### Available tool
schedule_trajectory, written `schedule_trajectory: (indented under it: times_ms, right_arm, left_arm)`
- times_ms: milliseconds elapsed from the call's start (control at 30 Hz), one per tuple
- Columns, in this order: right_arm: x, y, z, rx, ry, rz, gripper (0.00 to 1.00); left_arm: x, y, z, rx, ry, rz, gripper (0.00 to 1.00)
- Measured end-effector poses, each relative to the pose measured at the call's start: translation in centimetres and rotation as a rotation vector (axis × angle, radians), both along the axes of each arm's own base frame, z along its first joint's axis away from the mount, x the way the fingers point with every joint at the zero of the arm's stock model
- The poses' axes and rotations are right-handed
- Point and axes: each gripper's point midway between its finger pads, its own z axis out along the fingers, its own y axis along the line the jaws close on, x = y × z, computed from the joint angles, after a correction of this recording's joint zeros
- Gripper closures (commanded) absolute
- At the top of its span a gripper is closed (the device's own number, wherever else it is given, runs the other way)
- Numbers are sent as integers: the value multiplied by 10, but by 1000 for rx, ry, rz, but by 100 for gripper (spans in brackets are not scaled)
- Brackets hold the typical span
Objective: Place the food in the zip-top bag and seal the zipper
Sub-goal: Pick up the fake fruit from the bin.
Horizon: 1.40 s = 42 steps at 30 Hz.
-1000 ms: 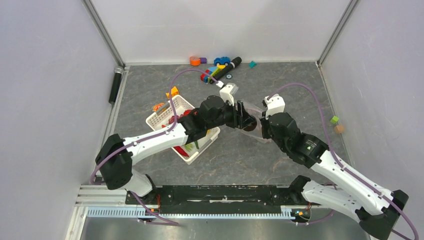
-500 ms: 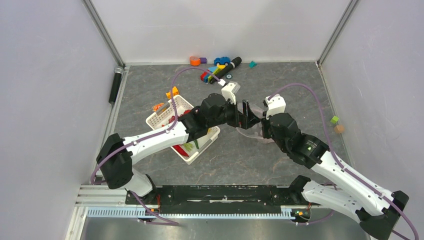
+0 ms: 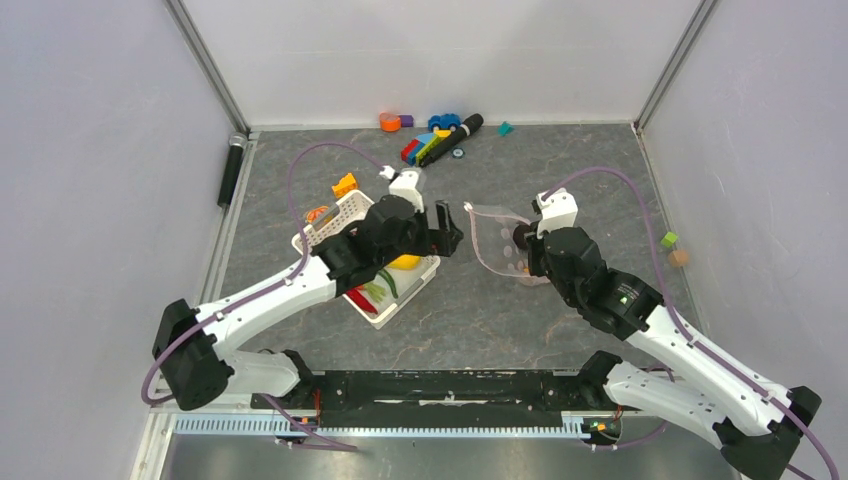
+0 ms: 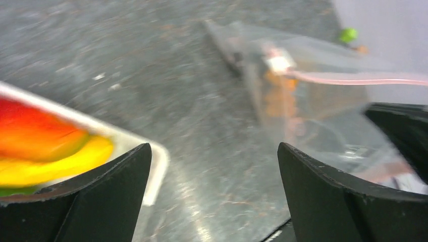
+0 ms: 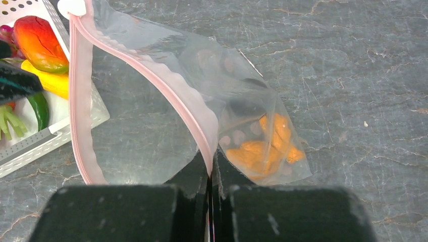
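I will next move my left gripper left in the top view and down onto the red-orange mango [image 4: 36, 133], still in the basket, outside the bag.
The clear zip-top bag [image 3: 494, 240] hangs open, and my right gripper [image 3: 524, 238] is shut on its mouth edge. In the right wrist view the jaws [image 5: 210, 169] pinch the pink zipper [image 5: 151, 75], and an orange food piece [image 5: 262, 146] lies inside the bag [image 5: 202, 101]. My left gripper [image 3: 443, 240] is open and empty between the bag and the white basket [image 3: 330, 225]. The left wrist view shows its open gripper [image 4: 214, 166] over bare table, with the bag [image 4: 313, 96] ahead. A red-orange mango [image 5: 40, 43], a yellow piece [image 5: 48, 80] and a green chilli [image 5: 40, 108] lie in the basket.
Toy blocks and a car [image 3: 435, 140] lie at the back wall. An orange block [image 3: 345, 184] sits behind the basket. A black cylinder [image 3: 230, 170] lies at the left edge. Green and orange cubes [image 3: 672, 248] sit by the right wall.
My left gripper has pulled back from the bag's mouth to the left, toward the basket, open and empty. My right gripper has kept its hold on the bag's edge.
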Motion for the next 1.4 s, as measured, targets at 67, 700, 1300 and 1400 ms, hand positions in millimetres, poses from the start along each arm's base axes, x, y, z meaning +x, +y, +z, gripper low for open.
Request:
schedule_trajectory:
  times_ms: [67,700,1300,1400]
  right_arm:
    - [0,0,0,-1,-1,-2,96]
    - [4,-9,-1,-33,-18,-46,95]
    - [5,-14,-2,-51,-25,-67,95]
    - [5,-14,-3,-53,-23,-66,95]
  left_arm:
    - [6,27,-17,54,26,75,0]
    - [23,163,-117,82,259,535,0]
    - [58,153,-136,-189,338,586,0]
    - [61,152,-138,-221,344,597,0]
